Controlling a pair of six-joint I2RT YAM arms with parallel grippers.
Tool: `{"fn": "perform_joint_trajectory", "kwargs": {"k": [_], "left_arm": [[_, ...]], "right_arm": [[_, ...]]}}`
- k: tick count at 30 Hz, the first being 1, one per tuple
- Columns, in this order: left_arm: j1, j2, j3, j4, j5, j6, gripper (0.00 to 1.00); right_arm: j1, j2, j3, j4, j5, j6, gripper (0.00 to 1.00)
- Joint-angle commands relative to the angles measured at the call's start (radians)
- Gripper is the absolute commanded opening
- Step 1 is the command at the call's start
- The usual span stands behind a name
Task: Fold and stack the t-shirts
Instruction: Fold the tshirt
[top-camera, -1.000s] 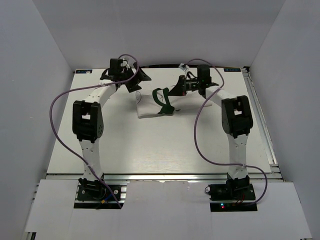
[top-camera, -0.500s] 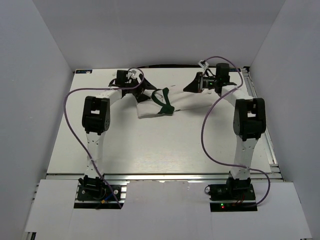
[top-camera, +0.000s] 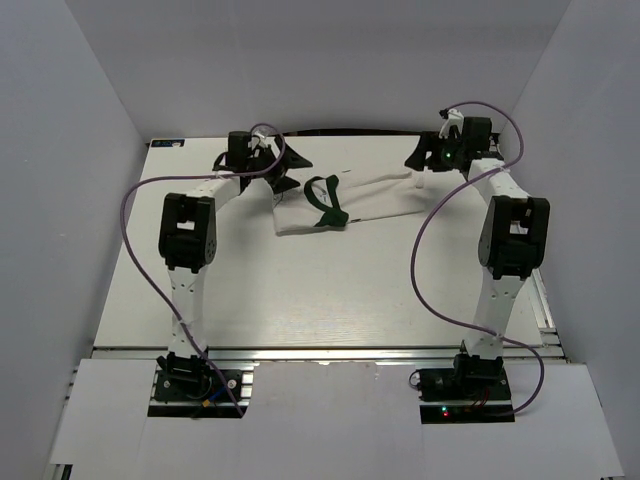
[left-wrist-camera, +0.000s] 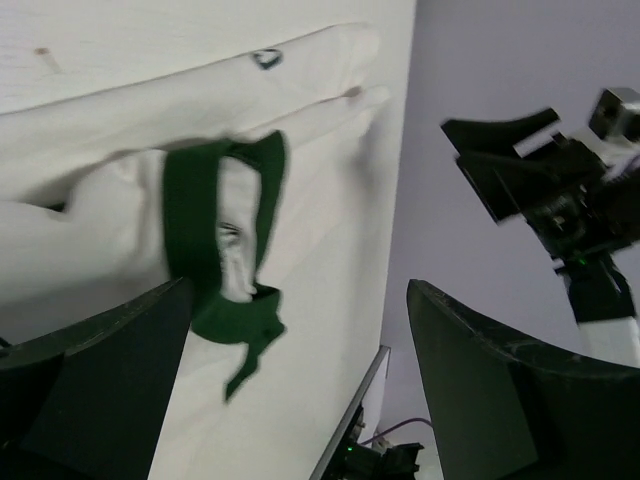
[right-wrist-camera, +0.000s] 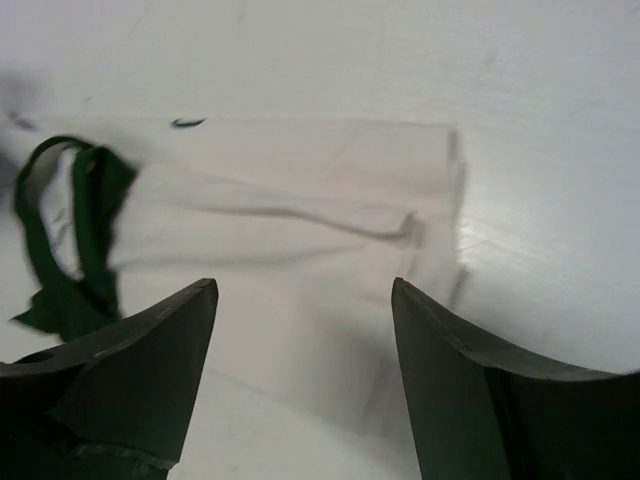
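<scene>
My right gripper is going to lower its open fingers first onto the shirt's edge beside the raised fold's tip, and will then close to grab the shirt's hem end.
A white t-shirt (top-camera: 372, 195) with a green collar (top-camera: 326, 203) lies stretched out sideways at the far middle of the table. My left gripper (top-camera: 291, 172) is at its collar end, open, its jaws standing wide apart over the shirt. In the left wrist view the green collar (left-wrist-camera: 212, 235) lies just ahead of the gripper (left-wrist-camera: 300, 287), with nothing held. My right gripper (top-camera: 418, 168) is at the shirt's other end. It is open in the right wrist view (right-wrist-camera: 303, 284), hovering over the flat white cloth (right-wrist-camera: 300, 235).
The back wall runs close behind both grippers. The table's right rail (top-camera: 520, 230) lies just right of the right arm. Purple cables (top-camera: 415, 270) loop off both arms above the table (top-camera: 300, 290).
My right gripper moved right, passing over the spread-out shirt, and opened. The left gripper stayed open at the collar end, shifting only slightly.
</scene>
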Motion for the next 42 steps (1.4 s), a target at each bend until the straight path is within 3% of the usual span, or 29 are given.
{"fn": "perform_joint_trajectory", "kwargs": {"k": [1,8,18,30,37,42], "left_arm": [[0.014,-0.230,-0.007,0.057,-0.009,0.006,0.98],[0.092,-0.499,-0.315,0.062,-0.006,0.043,0.98],[0.161,-0.763,-0.652,0.027,-0.008,0.058,0.98],[0.217,-0.883,-0.766,-0.036,-0.012,0.077,0.98],[0.217,-0.901,-0.782,-0.035,-0.011,0.071,0.98],[0.217,-0.904,-0.775,-0.039,-0.011,0.072,0.98]], "right_arm": [[-0.005,0.064,0.107,-0.028,0.184,-0.035,0.78],[-0.005,0.156,0.153,-0.055,0.233,-0.029,0.89],[0.018,0.231,0.179,-0.058,0.215,-0.043,0.89],[0.124,0.265,0.193,-0.124,0.259,-0.043,0.89],[0.122,0.249,0.164,-0.120,0.281,-0.040,0.80],[0.109,0.257,0.167,-0.115,0.259,-0.023,0.62]]}}
